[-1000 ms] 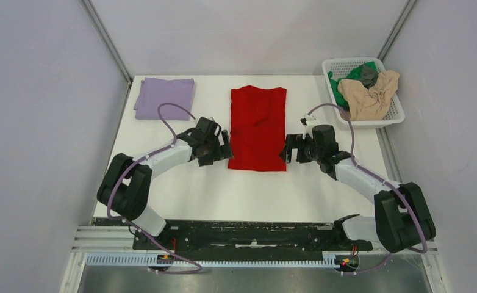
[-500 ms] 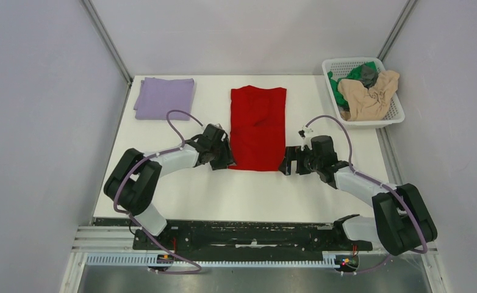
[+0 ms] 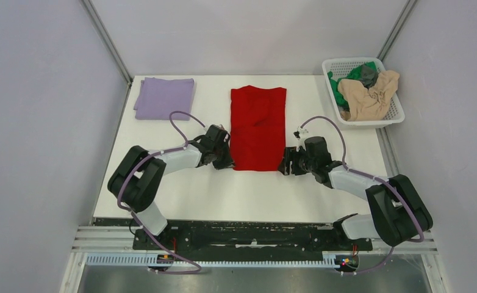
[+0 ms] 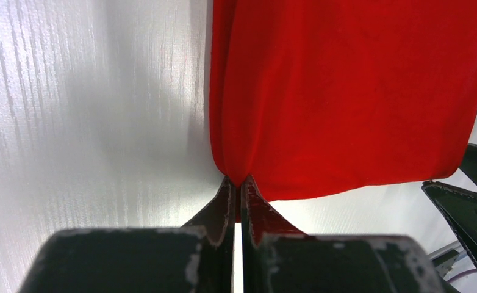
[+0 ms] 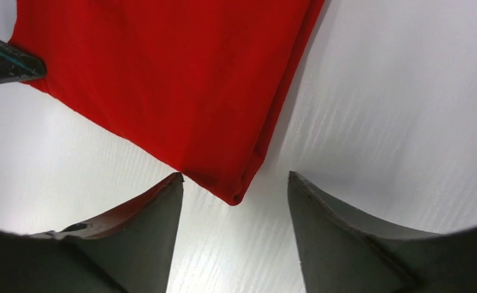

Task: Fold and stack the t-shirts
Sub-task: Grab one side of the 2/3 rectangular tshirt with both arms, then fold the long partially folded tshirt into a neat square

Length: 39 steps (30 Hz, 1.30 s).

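Observation:
The red t-shirt is lying long, so my left gripper should next take the t-shirt's pinched near corner up, outward and then down onto the t-shirt's far end and let go of it there.
A red t-shirt lies as a long folded strip down the middle of the table. My left gripper is shut on its near left corner; in the left wrist view the jaws pinch the red cloth at the gripper. My right gripper is at the near right corner, jaws apart. In the right wrist view that corner sits between the fingertips of the gripper, untouched. A lavender t-shirt lies folded at the far left.
A white mesh basket stands at the far right, holding beige, green and dark grey shirts in a heap. Grey walls close in the table on the left and right.
Both arms dropped toward the near corners of the red t-shirt. The left gripper closed on its corner. The right gripper's jaws narrowed somewhat around its corner.

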Motion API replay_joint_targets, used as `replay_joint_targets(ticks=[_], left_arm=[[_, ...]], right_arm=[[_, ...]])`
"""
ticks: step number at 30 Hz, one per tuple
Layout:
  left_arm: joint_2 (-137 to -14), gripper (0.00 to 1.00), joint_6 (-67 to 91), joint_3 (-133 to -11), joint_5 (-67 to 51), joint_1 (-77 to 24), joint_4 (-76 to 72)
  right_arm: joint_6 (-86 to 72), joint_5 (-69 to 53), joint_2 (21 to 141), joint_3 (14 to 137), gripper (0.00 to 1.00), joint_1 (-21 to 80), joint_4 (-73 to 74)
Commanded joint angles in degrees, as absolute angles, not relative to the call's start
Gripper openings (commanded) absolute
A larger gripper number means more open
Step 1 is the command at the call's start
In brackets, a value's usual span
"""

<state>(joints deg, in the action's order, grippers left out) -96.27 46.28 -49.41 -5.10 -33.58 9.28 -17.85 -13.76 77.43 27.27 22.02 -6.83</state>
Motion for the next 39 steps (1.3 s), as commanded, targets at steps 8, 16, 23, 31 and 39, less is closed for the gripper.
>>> replay_joint_targets(ticks=[8, 16, 23, 31, 39], left_arm=[[-96.6, 0.02, 48.2, -47.2, -3.3, -34.6, 11.0], [-85.6, 0.02, 49.6, -42.0, 1.1, -39.4, 15.6], [-64.0, 0.02, 57.3, -37.2, 11.7, -52.2, 33.0], [-45.7, 0.02, 55.9, -40.8, 14.0, -56.8, 34.0], [-51.1, 0.02, 53.2, -49.4, 27.6, -55.0, 37.0]], right_arm=[[-20.6, -12.3, 81.2, 26.4, 0.25, 24.7, -9.4], [-19.6, -16.0, 71.5, 22.7, 0.00, 27.5, -1.3], [-15.2, -24.0, 50.6, 19.5, 0.00, 30.0, 16.6], [-12.4, -28.5, 41.0, 27.9, 0.00, 30.1, 23.1], [-17.0, -17.7, 46.4, 36.3, 0.00, 30.0, 12.6]])
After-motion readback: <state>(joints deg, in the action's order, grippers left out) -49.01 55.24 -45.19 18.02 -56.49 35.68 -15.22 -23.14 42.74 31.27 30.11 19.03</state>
